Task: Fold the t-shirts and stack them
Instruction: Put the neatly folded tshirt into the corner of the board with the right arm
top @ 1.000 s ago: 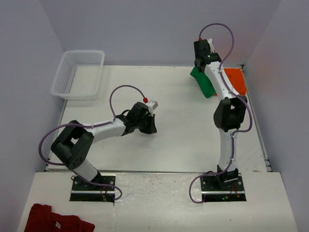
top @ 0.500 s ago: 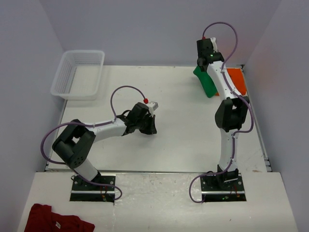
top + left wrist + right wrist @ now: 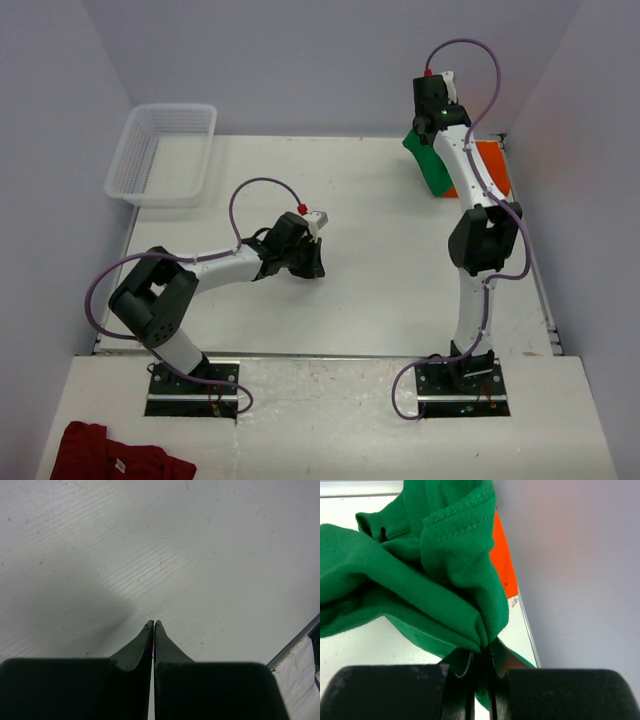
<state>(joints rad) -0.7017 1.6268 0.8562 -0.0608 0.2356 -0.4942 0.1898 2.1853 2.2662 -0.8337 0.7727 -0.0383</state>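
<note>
My right gripper moves down and to the right in the top view over the orange t-shirt (image 3: pixel 492 168) (image 3: pixel 501 560) next and releases, since the green t-shirt still hangs beside it.
A bright green t-shirt (image 3: pixel 430 166) hangs bunched from my right gripper (image 3: pixel 424 132) at the far right of the table, lifted off the surface. In the right wrist view the right gripper (image 3: pixel 481 652) is shut on a fold of the green t-shirt (image 3: pixel 410 580). An orange t-shirt (image 3: pixel 492 168) lies flat by the right wall, partly behind the green one; a strip of the orange t-shirt (image 3: pixel 501 560) shows in the wrist view too. My left gripper (image 3: pixel 312 262) rests low near the table's middle, and the left gripper (image 3: pixel 152 625) is shut with nothing in it.
A white mesh basket (image 3: pixel 163 152) stands at the far left corner. A dark red garment (image 3: pixel 115 455) with a white tag lies on the near ledge beside the left arm's base. The right wall (image 3: pixel 580 580) is close to the right gripper.
My right gripper has carried the green t-shirt a little to the right and further back, toward the orange one. The left arm has stayed still.
</note>
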